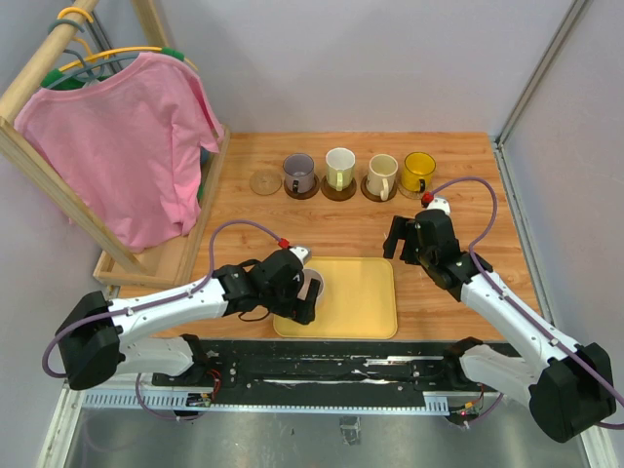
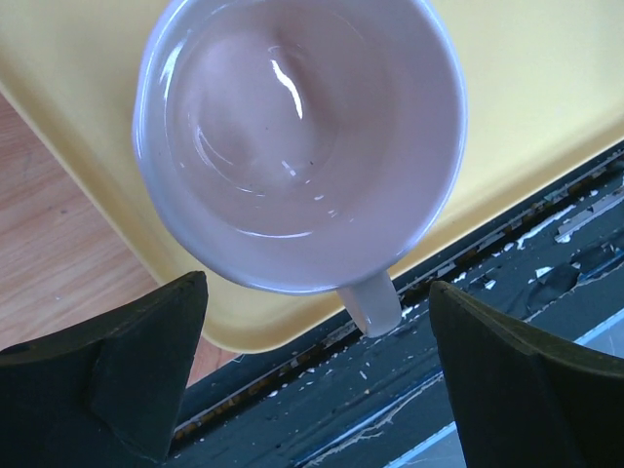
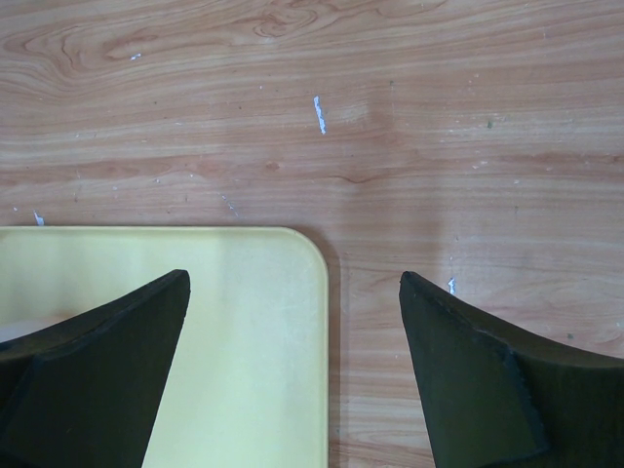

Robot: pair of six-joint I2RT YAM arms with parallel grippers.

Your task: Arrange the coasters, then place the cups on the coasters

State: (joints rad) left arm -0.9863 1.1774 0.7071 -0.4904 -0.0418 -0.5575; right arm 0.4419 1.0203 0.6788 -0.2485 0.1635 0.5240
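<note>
The pink cup's short handle (image 2: 372,306) is still below the open fingers of my left gripper. I need to bring that gripper down over it.
A pale pink cup (image 2: 297,136) stands on the near left corner of the yellow tray (image 2: 546,88), its handle (image 2: 375,304) pointing at the table's front edge. My left gripper (image 2: 317,285) hovers open over it, a black finger on each side of the handle and touching nothing; from above, this gripper (image 1: 304,294) covers most of the cup (image 1: 315,284). At the back, the grey-purple cup (image 1: 298,173), white-greenish cup (image 1: 339,167) and cream cup (image 1: 382,175) (image 1: 419,172) each stand on a dark coaster, and the yellow cup on a tan one. An empty tan coaster (image 1: 264,182) lies left of them. My right gripper (image 1: 400,248) is open and empty.
The right gripper (image 3: 292,277) hangs above the far right corner of the tray (image 3: 263,341) and the bare wooden table (image 3: 439,146). A wooden rack with a pink shirt (image 1: 127,146) fills the left side. The black rail (image 2: 390,409) runs along the front edge.
</note>
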